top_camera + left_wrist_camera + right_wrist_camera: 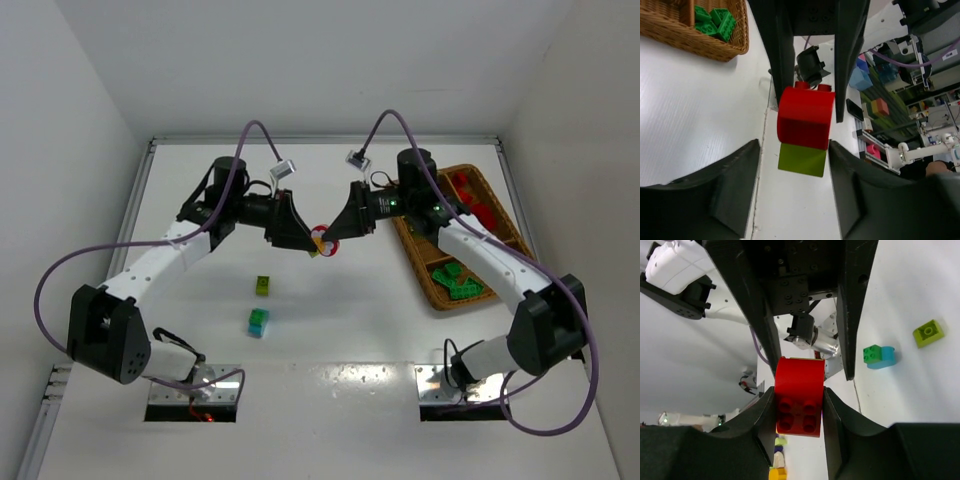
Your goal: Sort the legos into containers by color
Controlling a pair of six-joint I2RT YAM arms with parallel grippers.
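The robot's right gripper should swing over the tray's red bricks and lower to release, since the bricks lie below it and to its right in the top view.
A red brick (328,238) with a yellow-green brick (316,247) stuck to it is held in the air above mid-table, between both grippers. My right gripper (799,405) is shut on the red brick (800,382), pinching both its sides. My left gripper (795,150) is open, its fingers either side of the yellow-green brick (802,160), with a gap at its left finger. The red brick (806,117) lies just beyond. The wicker tray (420,272) at the right holds red bricks (470,198) at its far end and green bricks (458,281) at its near end.
A loose yellow-green brick (263,285) and a joined green and cyan pair (259,321) lie on the white table left of centre, near the left arm. They also show in the right wrist view as the yellow-green brick (928,333) and the pair (879,356). White walls enclose the table.
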